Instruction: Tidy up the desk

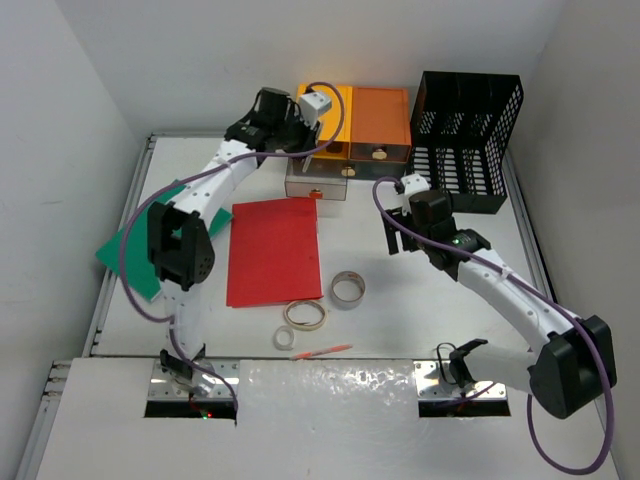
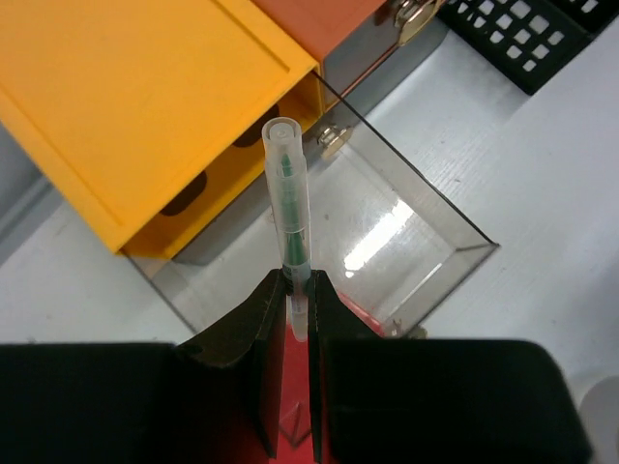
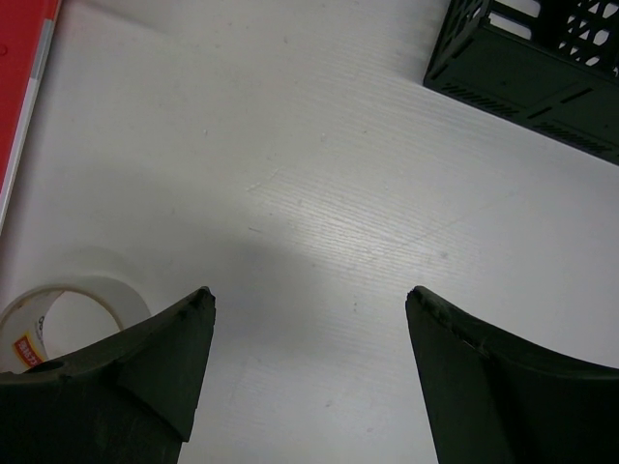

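The open clear drawer is pulled out and empty, so my left gripper should next carry the clear pen down toward it.
The white desk (image 1: 400,320) carries everything. My left gripper (image 2: 298,280) is shut on a clear pen with a green core (image 2: 289,193). It holds the pen upright over the open clear drawer (image 2: 406,242) in front of the orange-and-yellow drawer unit (image 2: 145,97). In the top view the left gripper (image 1: 300,130) is at the unit (image 1: 360,122), above the pulled-out drawer (image 1: 318,186). My right gripper (image 3: 309,300) is open and empty, low over bare desk (image 3: 338,174); in the top view it (image 1: 400,238) hangs left of the black mesh rack (image 1: 468,140).
A red folder (image 1: 275,250) lies mid-desk and a green folder (image 1: 140,255) at the left under my left arm. Three tape rolls (image 1: 347,289) (image 1: 304,315) (image 1: 284,338) and an orange pen (image 1: 322,351) lie near the front. One roll (image 3: 58,309) is left of my right fingers.
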